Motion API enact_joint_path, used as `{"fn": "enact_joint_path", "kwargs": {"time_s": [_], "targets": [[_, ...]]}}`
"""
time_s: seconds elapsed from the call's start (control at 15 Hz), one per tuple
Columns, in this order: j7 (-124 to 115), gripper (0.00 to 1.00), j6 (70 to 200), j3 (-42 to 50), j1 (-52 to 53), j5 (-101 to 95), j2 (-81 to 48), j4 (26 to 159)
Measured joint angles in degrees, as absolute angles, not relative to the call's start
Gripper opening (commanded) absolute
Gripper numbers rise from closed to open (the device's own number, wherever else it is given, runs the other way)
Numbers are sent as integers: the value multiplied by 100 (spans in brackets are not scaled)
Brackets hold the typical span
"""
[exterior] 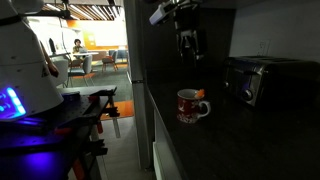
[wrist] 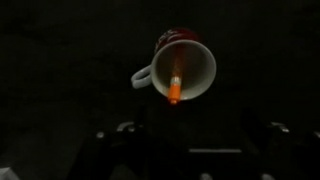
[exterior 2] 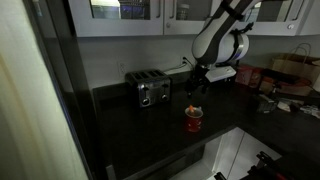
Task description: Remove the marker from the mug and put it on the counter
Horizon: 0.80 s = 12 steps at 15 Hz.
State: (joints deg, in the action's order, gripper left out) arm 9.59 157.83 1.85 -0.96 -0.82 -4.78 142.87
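The gripper will go down with its fingers apart onto the orange marker's end and close there, because that end sticks out over the rim of the mug.
The red mug with a white pattern stands upright on the dark counter. The orange marker leans inside it, with its end poking over the rim. The mug also shows in both exterior views, with the marker's tip at its top. My gripper hangs a little above the mug and does not touch it. In the wrist view its two dark fingers stand wide apart at the bottom. It is open and empty.
A dark metallic toaster stands on the counter behind the mug. Paper bags and clutter sit at the counter's far end. The counter's front edge drops to the floor beside a lit room.
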Motion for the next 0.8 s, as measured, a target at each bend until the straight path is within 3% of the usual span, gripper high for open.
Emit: {"fn": "enact_joint_path", "kwargs": {"time_s": [0.07, 0.2, 0.53, 0.67, 0.8], "targets": [[946, 72, 15988, 124, -87, 5, -642, 14319], [947, 66, 16251, 30, -89, 225, -934, 14317], [795, 30, 16412, 26, -186, 320, -1265, 14242], [776, 31, 16413, 18, -241, 390, -1329, 14195], [774, 40, 16413, -3, -284, 479, -1421, 14136]]}}
